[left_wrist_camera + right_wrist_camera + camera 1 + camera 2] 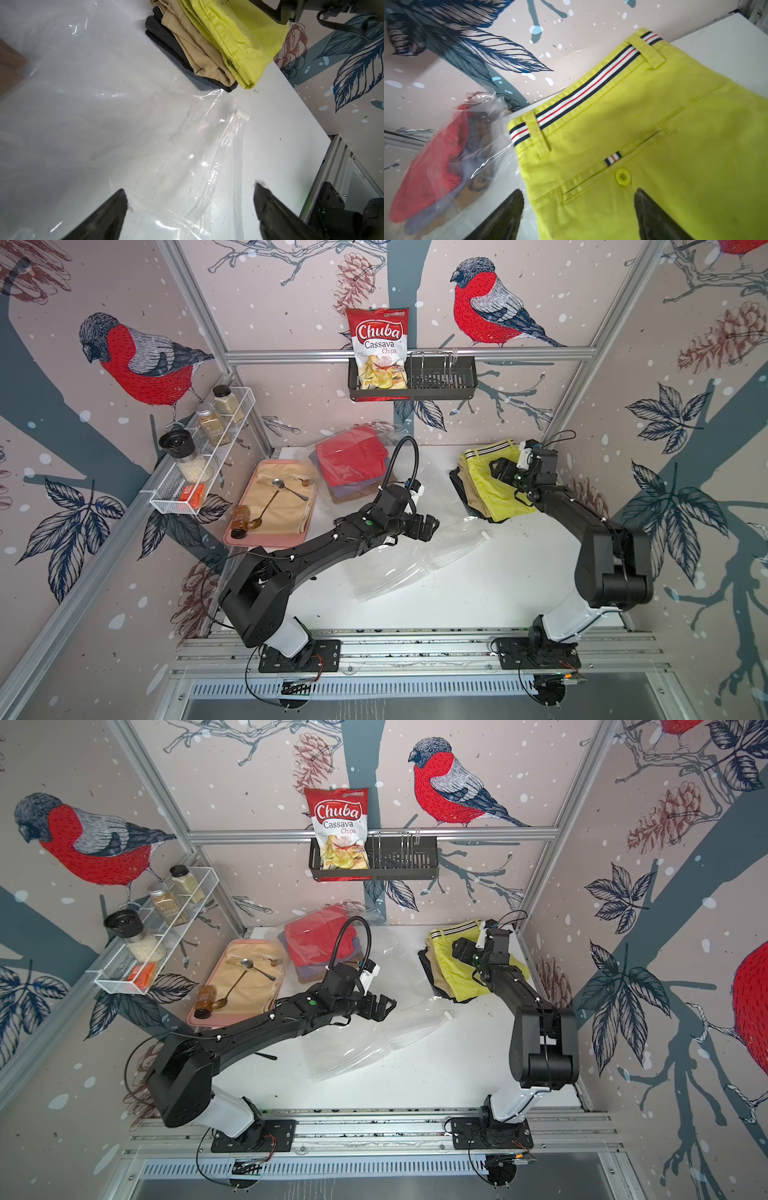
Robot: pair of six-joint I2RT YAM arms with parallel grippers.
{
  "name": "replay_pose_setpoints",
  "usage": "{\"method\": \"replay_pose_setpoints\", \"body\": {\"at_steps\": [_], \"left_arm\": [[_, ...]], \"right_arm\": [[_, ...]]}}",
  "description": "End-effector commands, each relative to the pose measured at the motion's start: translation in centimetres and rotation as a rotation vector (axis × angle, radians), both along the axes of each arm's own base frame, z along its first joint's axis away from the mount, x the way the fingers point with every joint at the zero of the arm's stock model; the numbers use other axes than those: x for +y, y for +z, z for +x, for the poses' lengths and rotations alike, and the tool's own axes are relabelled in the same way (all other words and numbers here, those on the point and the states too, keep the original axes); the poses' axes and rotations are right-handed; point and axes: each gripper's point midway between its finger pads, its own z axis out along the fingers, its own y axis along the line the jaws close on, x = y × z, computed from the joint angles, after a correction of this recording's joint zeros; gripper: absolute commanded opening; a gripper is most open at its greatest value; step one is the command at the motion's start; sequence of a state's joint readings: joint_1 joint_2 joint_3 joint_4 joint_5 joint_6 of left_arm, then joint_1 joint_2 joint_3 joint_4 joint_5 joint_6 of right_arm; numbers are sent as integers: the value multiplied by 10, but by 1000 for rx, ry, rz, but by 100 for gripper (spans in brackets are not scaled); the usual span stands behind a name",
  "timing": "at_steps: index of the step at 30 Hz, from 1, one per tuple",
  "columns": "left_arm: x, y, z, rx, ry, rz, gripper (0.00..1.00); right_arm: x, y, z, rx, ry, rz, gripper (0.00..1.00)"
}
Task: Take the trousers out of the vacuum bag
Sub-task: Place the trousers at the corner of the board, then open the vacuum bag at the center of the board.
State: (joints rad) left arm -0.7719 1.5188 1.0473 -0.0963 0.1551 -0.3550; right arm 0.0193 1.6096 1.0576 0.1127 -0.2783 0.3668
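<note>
The bag's zip-strip edge [438, 562] [212, 184] is back and down from my left gripper, so the gripper should bring its open fingers there onto it, clear of the trousers.
The clear vacuum bag [415, 568] [124, 124] lies across the white table, its zip-strip edge with a white slider [242, 115] toward the front. Its far end holds red trousers [353, 456] [431, 166] lying on purple ones [349, 489] and brown ones. Outside the bag at the back right, yellow trousers [494, 489] [654, 145] lie on tan [193, 47] and black [158, 29] ones. My left gripper [428, 529] [189, 187] hangs open just above the bag's flat empty part. Over the yellow trousers, my right gripper [500, 472] [579, 190] is open and holds nothing.
A pink tray [266, 542] with a beige mat, spoons and a small bottle sits at the left. A wire shelf [199, 472] of spice jars hangs on the left wall. A black basket [440, 383] on the back rail holds a chips packet [377, 348].
</note>
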Motion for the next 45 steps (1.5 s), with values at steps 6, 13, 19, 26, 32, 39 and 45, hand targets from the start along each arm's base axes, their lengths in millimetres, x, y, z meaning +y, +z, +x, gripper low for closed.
{"method": "replay_pose_setpoints", "body": {"at_steps": [6,13,19,26,32,39,45], "left_arm": [[23,-14,-28,-106,-3,275,98],[16,-24,-59,-194,-4,432,98],[4,-47,-69,-218,12,569,98],[2,-59,-56,-253,131,716,88],[-3,-54,-39,-229,173,709,43],[-9,-29,-25,-192,160,585,10],[-17,-18,-21,-178,151,517,0]], "right_arm": [[31,10,-82,-51,93,121,86],[51,12,-161,-64,173,203,90],[54,4,-214,-71,182,294,91],[67,-14,-249,-45,216,422,91],[88,-24,-267,-21,281,511,90],[118,-30,-279,-3,371,606,82],[143,-24,-282,-17,384,632,64]]}}
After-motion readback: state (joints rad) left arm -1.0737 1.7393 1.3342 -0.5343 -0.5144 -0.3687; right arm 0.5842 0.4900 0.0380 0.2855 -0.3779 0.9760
